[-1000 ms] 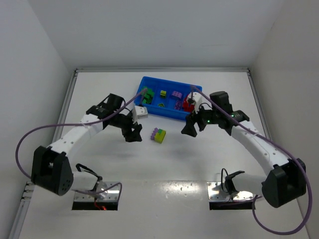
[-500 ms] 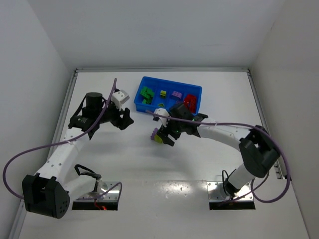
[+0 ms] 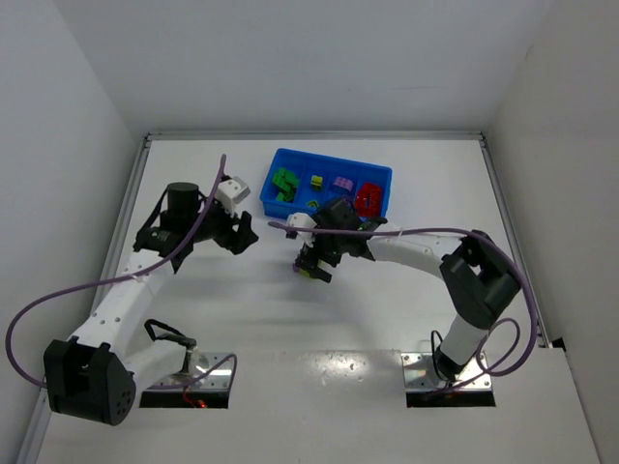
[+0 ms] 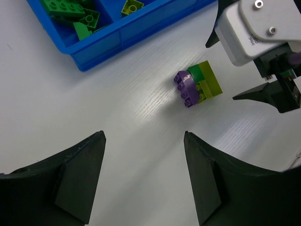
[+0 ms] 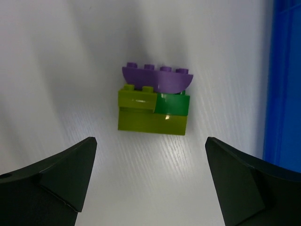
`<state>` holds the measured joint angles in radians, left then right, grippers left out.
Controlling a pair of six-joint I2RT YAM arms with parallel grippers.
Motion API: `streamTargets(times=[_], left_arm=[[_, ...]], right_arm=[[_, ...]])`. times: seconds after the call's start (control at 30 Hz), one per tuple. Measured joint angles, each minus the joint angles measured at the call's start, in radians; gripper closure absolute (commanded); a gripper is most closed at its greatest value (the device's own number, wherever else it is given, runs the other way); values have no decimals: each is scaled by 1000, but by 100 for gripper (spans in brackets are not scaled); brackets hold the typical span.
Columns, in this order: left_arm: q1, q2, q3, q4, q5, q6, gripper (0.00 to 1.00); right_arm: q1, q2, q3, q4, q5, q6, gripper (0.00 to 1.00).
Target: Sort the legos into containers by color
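Observation:
My right gripper moves down toward the cluster next and closes around the ends of the long yellow-green brick [image 3: 306, 274] [image 5: 152, 122], which lies nearest its open fingers.
A joined lego cluster [image 5: 155, 101] lies on the white table: a purple brick [image 5: 157, 77] on yellow-green [image 5: 150, 121] and green [image 5: 173, 104] bricks. My right gripper [image 5: 150, 141] hangs open just above it, a finger on either side and nothing between them. In the top view the cluster [image 3: 307, 274] peeks out under the right gripper [image 3: 316, 263]. My left gripper [image 4: 144, 136] is open and empty, off to the left of the cluster [image 4: 197, 84]. The blue tray [image 3: 290, 210] holds green [image 3: 283, 184], yellow-green [image 3: 315, 181], purple [image 3: 342, 184] and red [image 3: 368, 199] legos, grouped by colour.
The tray's blue wall [image 5: 284, 84] stands close on the right of the cluster in the right wrist view. In the left wrist view the tray [image 4: 117, 40] is at the top left, and the right arm's white wrist [image 4: 258, 28] looms over the cluster.
The right arm swung left from the tray to above the cluster and its jaws spread wider. The left arm drew back up and left, away from the cluster.

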<state>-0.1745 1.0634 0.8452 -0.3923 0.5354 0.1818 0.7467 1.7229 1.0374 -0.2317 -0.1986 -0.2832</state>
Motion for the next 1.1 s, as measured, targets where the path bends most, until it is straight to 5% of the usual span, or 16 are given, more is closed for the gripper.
streamTargets(times=[0.3,1.1], left_arm=[[6,36,-1,1,10,6,26],[43,53,-17,17,41,21,25]], right_arm=[[-14,11,31,-83,-71,-113,0],[8,188,156,-101,5,149,0]])
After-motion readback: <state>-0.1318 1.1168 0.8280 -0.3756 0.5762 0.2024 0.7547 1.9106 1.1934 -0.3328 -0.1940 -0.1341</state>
